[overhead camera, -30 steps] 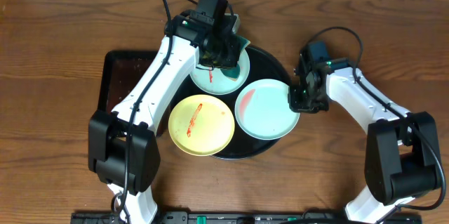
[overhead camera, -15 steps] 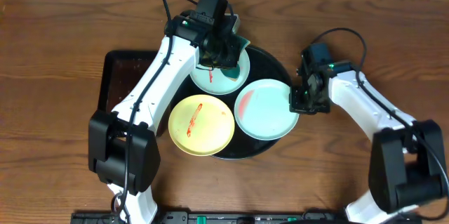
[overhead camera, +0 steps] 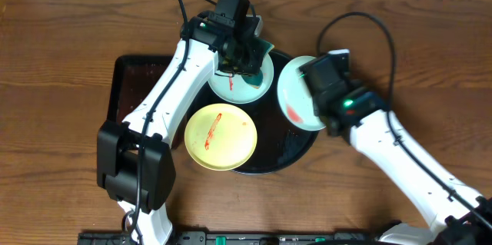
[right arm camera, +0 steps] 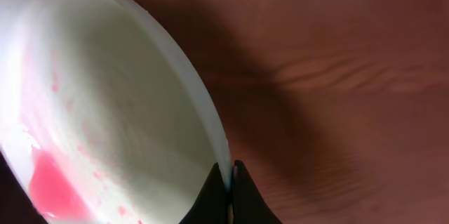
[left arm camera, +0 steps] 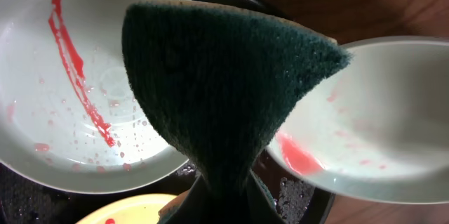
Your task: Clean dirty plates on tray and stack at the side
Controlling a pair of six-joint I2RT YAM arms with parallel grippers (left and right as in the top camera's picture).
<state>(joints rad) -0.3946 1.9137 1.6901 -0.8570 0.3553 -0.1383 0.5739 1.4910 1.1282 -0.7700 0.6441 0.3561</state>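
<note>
My right gripper moves to the right in the overhead view next, lowers the plate and releases its rim. Bare wood beside the round tray lies clear.
My left gripper (overhead camera: 247, 51) is shut on a dark green sponge (left arm camera: 224, 90), held just above a pale blue-green plate (overhead camera: 234, 85) with a red streak, at the back of the round black tray (overhead camera: 277, 153). My right gripper (overhead camera: 317, 91) is shut on the rim of a second blue-green plate (overhead camera: 294, 91) and holds it lifted and tilted over the tray's right edge. Red smears show on that plate in the right wrist view (right arm camera: 105, 112). A pale yellow plate (overhead camera: 221, 136) with a red streak lies at the tray's front left.
A smaller rectangular black tray (overhead camera: 132, 84) lies left of the round tray, under my left arm. Bare wooden table surrounds both trays. The table's far edge runs along the top of the overhead view.
My right gripper has lifted the blue-green plate off the tray and tilted it, moving it back and slightly right. My left arm and the sponge have not moved.
</note>
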